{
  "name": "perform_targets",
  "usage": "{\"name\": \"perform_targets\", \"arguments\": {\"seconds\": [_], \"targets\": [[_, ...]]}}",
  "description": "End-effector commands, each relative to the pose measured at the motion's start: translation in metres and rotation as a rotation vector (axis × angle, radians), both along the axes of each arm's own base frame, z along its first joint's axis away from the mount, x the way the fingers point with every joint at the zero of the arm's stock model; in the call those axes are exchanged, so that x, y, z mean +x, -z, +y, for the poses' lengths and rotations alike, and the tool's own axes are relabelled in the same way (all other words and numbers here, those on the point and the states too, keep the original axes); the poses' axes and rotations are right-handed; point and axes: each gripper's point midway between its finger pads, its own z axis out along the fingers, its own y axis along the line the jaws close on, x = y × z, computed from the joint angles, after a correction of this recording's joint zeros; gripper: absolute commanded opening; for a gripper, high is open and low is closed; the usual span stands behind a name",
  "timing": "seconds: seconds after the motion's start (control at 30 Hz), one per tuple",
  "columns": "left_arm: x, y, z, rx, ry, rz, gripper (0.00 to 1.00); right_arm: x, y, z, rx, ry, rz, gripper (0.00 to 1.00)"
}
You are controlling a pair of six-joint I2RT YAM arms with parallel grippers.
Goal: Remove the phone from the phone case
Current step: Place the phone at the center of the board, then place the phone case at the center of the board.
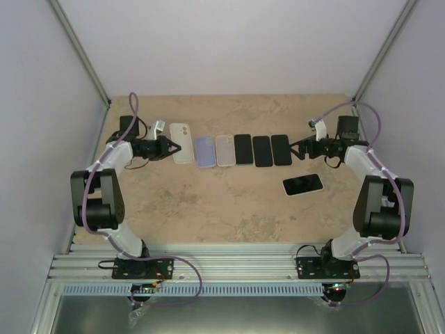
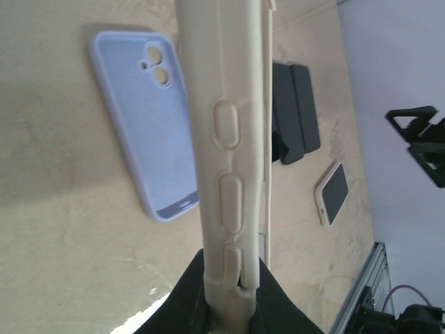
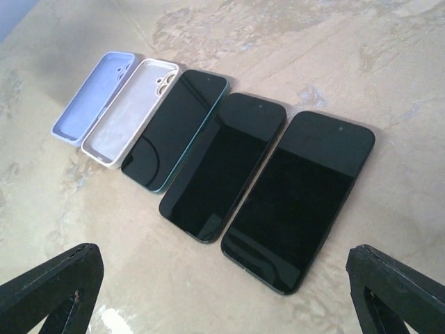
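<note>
The left gripper lowers the empty cream phone case onto the bare tabletop beside the lavender case next and releases it, since that free spot lies below the left gripper.
My left gripper is shut on the end of a cream phone case at the left end of a row. In the left wrist view the cream phone case stands edge-on between the black fingers, and no dark screen shows in it. My right gripper stands open at the row's right end, nothing between its fingers. Just ahead of the right gripper lies a bare black phone. Another phone in a cream case lies apart, screen up, nearer the right arm.
Between the grippers lie a lavender case, a white case and two more black phones, side by side. White walls enclose the table on three sides. The arm bases stand on the metal rail.
</note>
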Motion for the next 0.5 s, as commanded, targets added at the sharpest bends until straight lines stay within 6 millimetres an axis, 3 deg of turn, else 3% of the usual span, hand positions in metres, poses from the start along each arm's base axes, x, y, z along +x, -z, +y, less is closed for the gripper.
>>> {"name": "perform_targets", "arguments": {"seconds": [0.0, 0.47], "targets": [[-0.011, 0.02, 0.002, 0.003, 0.118, 0.03, 0.0, -0.014, -0.014, -0.005, -0.016, -0.005, -0.064, 0.98], [0.016, 0.079, 0.015, 0.067, 0.18, 0.16, 0.0, -0.027, -0.009, -0.004, -0.017, -0.004, -0.082, 0.98]]}}
